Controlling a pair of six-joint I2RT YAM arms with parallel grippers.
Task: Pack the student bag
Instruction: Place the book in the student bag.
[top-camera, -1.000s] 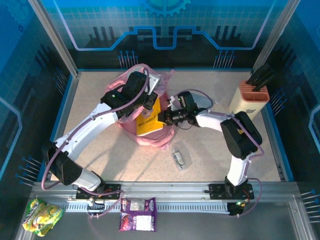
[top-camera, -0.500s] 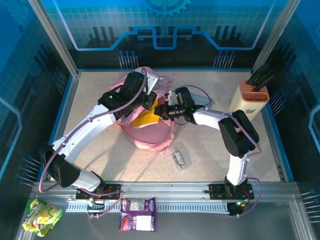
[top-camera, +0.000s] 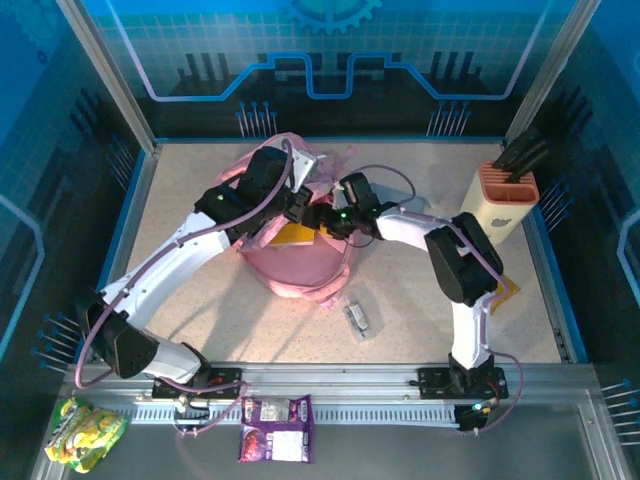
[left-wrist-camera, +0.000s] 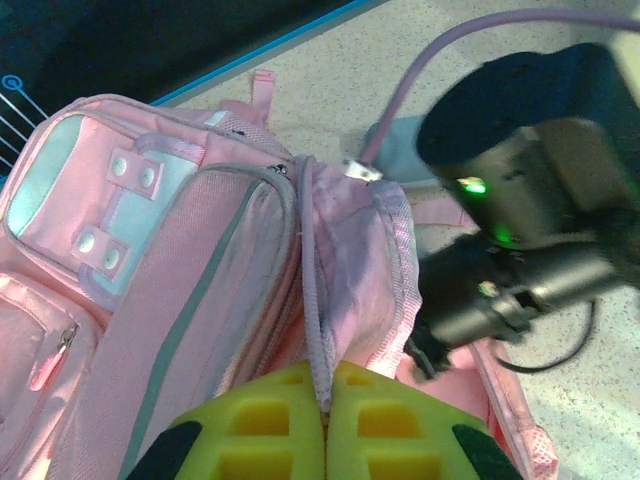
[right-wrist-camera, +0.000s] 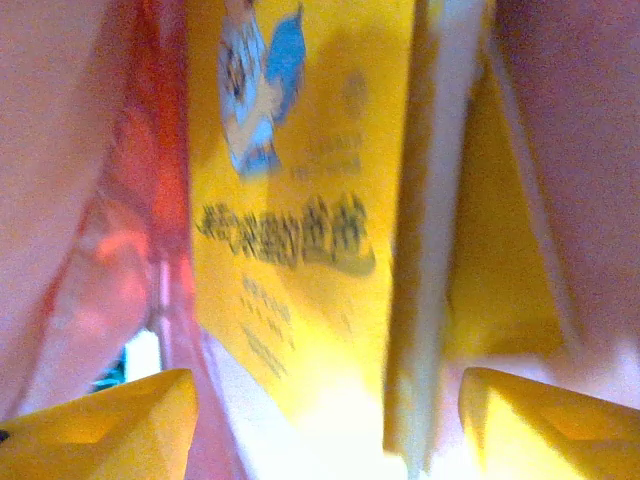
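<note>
I will swing my left gripper back and down over the bag's open section (top-camera: 300, 264) and let go of the edge of the zip opening, because that section is below the gripper, toward my base.
The student bag (top-camera: 300, 262) is a pink backpack lying mid-table, with its pale pocket panel (left-wrist-camera: 95, 200) facing up. My left gripper (left-wrist-camera: 326, 405) is shut on the edge of the bag's (left-wrist-camera: 200, 290) zip opening and holds that edge up. My right gripper (top-camera: 322, 217) reaches into the opening from the right. In the right wrist view that gripper (right-wrist-camera: 325, 430) is open, with its yellow fingers (right-wrist-camera: 105, 420) wide apart. A yellow book (right-wrist-camera: 300, 190) stands loose between them inside the pink lining. A corner of the book (top-camera: 294, 234) shows at the bag's mouth.
A beige holder (top-camera: 503, 198) with black tools stands at the back right. A small clear packet (top-camera: 360, 318) lies in front of the bag. A yellow flat item (top-camera: 505, 289) lies beside the right arm. Two snack packets (top-camera: 274, 428) (top-camera: 85, 430) lie on the front rail.
My right gripper has carried the yellow book left and deeper into the bag's opening and has opened its jaws. The left gripper has kept its hold on the bag's edge.
</note>
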